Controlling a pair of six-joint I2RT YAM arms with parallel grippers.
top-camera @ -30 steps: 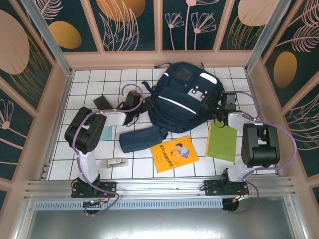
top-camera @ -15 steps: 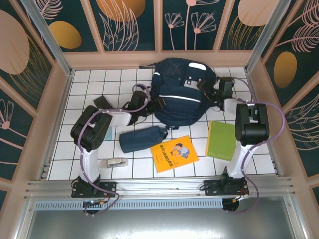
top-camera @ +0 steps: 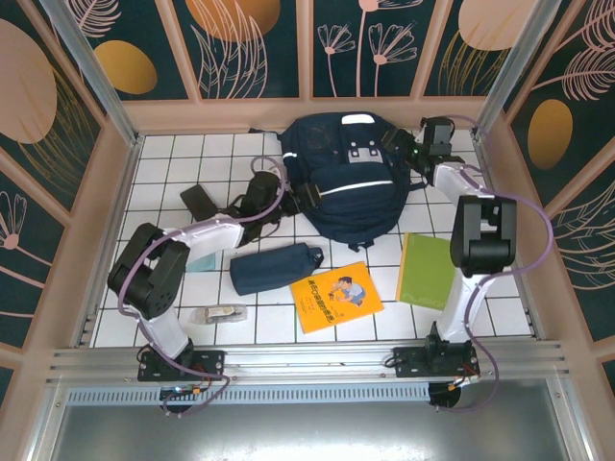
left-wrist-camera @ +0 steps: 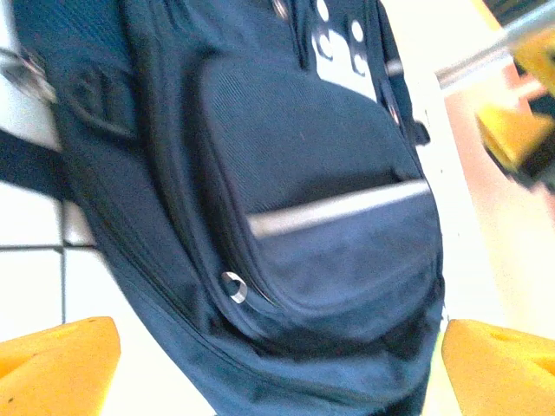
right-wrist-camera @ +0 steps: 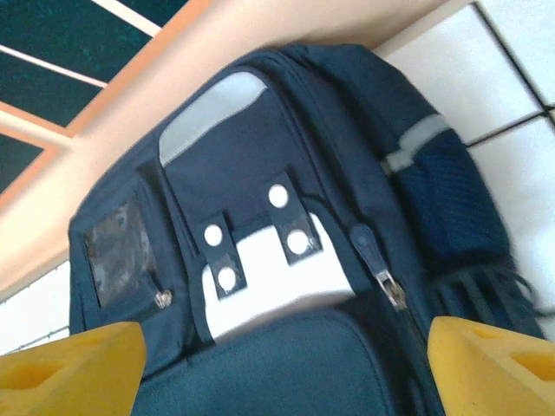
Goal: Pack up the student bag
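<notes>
I will bring my left gripper down and outward onto the bag's side fold, outward of it and below, since its open fingers still face the bag's front pocket [left-wrist-camera: 329,217].
The student bag [top-camera: 346,182], a navy backpack with a white reflective stripe and a white patch with dots, lies on the white tiles with its top at the back wall. My left gripper [top-camera: 291,195] is at the bag's left side, open. In the left wrist view the left gripper [left-wrist-camera: 277,342] has its yellow fingertips [left-wrist-camera: 61,355] wide apart, with the bag's front pocket [left-wrist-camera: 329,217] just ahead. My right gripper [top-camera: 408,152] is at the bag's upper right corner. In the right wrist view the right gripper [right-wrist-camera: 284,338] stands open over the white patch [right-wrist-camera: 269,273], beside a zip pull [right-wrist-camera: 386,282].
A navy pencil pouch [top-camera: 274,269] lies in front of the bag. Nearer me are an orange book [top-camera: 336,296] and a green notebook [top-camera: 428,271]. A small clear item [top-camera: 219,313], a pale blue item [top-camera: 202,260] and a black object [top-camera: 200,200] lie on the left.
The bag has slid toward the back wall and turned straighter. Only the right gripper moved away from me with it, to the far right corner of the bag; the left one shifted slightly right.
</notes>
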